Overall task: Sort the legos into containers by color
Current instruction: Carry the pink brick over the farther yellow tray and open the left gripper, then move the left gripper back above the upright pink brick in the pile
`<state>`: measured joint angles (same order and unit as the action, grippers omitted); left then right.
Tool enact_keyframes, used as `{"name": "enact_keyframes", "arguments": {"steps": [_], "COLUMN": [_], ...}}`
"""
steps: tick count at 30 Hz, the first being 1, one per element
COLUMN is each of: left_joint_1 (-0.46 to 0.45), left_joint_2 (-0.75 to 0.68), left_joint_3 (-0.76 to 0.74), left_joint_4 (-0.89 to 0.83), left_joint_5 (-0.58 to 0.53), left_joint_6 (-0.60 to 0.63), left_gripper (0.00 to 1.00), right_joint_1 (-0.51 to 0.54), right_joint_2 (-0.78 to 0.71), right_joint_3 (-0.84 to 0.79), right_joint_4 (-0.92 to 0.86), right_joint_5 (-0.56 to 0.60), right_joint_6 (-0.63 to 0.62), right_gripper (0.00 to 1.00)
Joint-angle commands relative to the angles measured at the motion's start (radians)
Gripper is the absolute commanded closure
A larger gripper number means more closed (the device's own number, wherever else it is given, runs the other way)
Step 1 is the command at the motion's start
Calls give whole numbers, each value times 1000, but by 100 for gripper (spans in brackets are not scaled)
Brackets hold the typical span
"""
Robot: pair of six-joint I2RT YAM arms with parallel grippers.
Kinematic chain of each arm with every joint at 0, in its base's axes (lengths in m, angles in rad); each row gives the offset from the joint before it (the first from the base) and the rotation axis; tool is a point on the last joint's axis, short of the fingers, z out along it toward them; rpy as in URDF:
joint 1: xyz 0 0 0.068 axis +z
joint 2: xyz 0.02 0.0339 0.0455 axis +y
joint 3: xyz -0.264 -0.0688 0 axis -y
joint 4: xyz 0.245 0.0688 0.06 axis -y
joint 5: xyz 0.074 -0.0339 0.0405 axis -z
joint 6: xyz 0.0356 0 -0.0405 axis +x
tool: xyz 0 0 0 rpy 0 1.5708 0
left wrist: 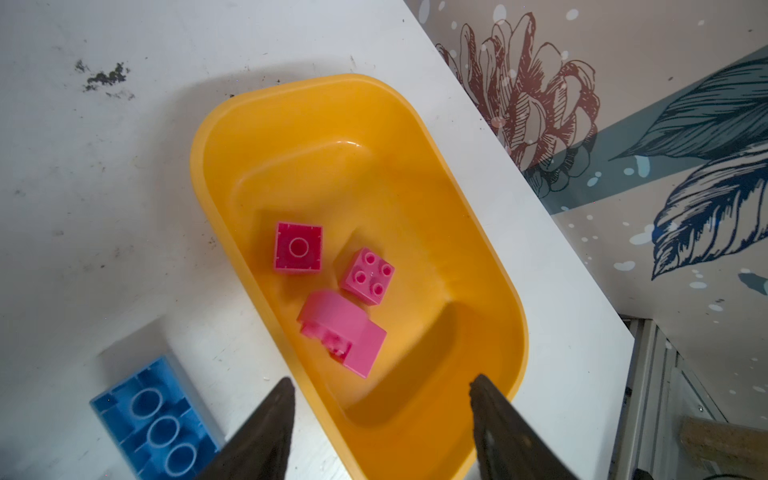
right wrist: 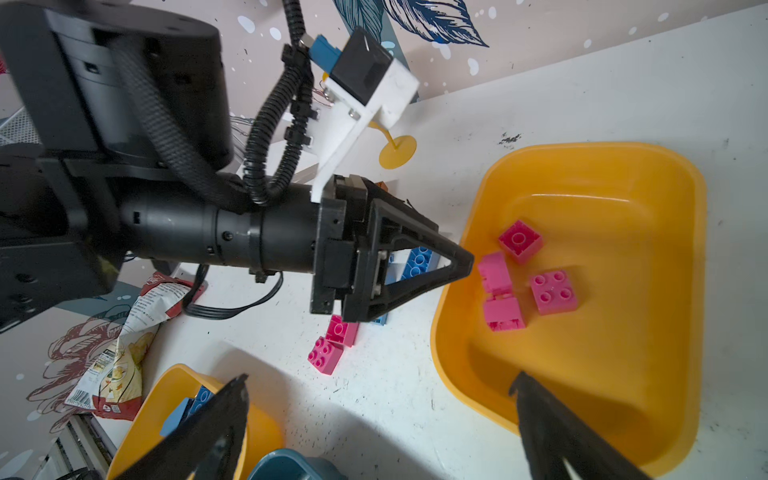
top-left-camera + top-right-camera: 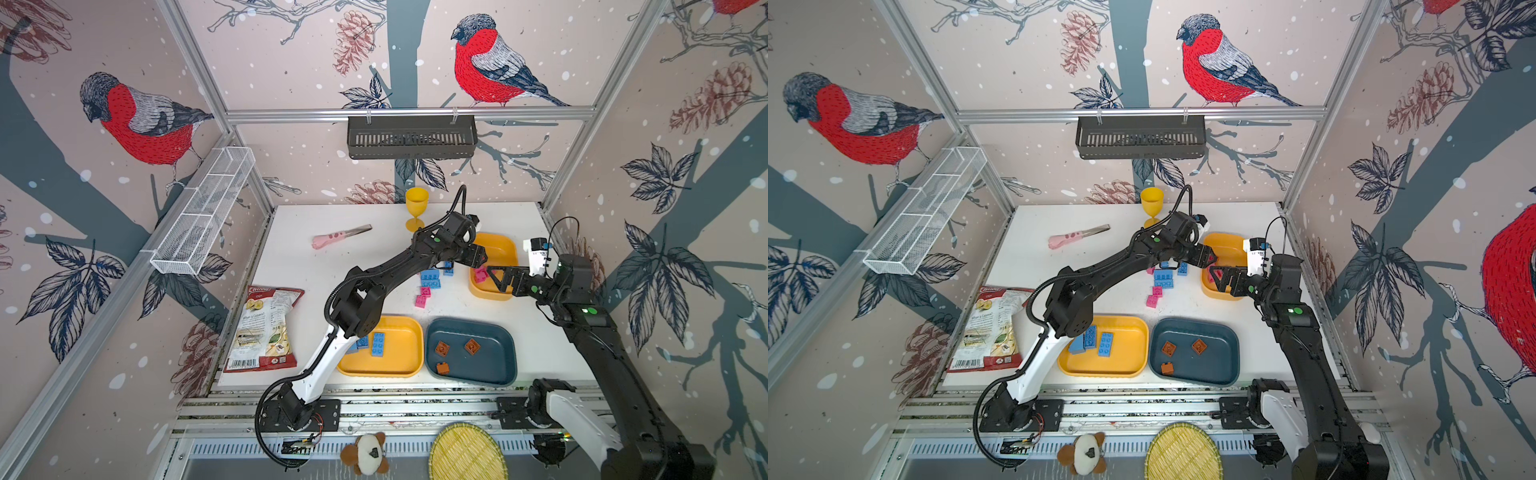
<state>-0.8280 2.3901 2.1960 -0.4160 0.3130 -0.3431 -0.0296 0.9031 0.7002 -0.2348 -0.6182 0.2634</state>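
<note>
My left gripper will next move off the smaller yellow tray, past the blue legos and down onto the pink lego under its arm [image 3: 1150, 271], because that lego is unsorted.
My left gripper [image 1: 382, 379] hangs open and empty over the near end of the smaller yellow tray [image 1: 332, 124]. Several pink legos [image 1: 368, 275] lie in that tray; one pink piece [image 1: 343, 330] looks blurred just beyond the fingertips. My right gripper [image 2: 380, 379] is wide open and empty, hovering beside the same tray [image 3: 500, 249]. Blue legos [image 3: 430, 278] and pink legos [image 3: 422, 297] lie loose on the table. The larger yellow tray [image 3: 399, 353] holds blue legos [image 3: 377, 344]. Three brown-orange legos [image 3: 442, 348] sit in the dark teal tray [image 3: 478, 357].
A chip bag [image 3: 268, 328] lies at the table's left edge, a pink-handled tool [image 3: 338, 237] at the back left, and a yellow goblet [image 3: 416, 208] at the back. A white wire basket [image 3: 203, 212] hangs on the left wall. The two arms' grippers are close together.
</note>
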Motion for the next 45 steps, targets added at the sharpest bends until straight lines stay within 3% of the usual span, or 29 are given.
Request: {"name": "enact_keyframes", "arguments": {"steps": [1, 6, 10, 17, 30, 45], "left_joint_1": [6, 50, 84, 154, 185, 186], "left_joint_2": [-63, -164, -267, -311, -177, -112], "left_joint_3": [-33, -149, -309, -451, -388, -353], "left_joint_4": [5, -149, -173, -184, -150, -150], "left_joint_5": [-75, -195, -258, -278, -328, -267], "left_joint_6": [78, 72, 35, 23, 14, 14], "left_gripper": [32, 34, 39, 49, 58, 62], "right_joint_1": [-1, 1, 10, 49, 89, 96], "right_joint_2": [9, 25, 40, 67, 72, 97], "right_joint_3": [-3, -8, -16, -19, -27, -27], "right_joint_4": [22, 36, 52, 69, 85, 95], "right_joint_5": [-25, -53, -59, -54, -38, -42], "right_joint_6": [3, 6, 12, 19, 35, 32], "right_gripper": [1, 1, 1, 1, 1, 1]}}
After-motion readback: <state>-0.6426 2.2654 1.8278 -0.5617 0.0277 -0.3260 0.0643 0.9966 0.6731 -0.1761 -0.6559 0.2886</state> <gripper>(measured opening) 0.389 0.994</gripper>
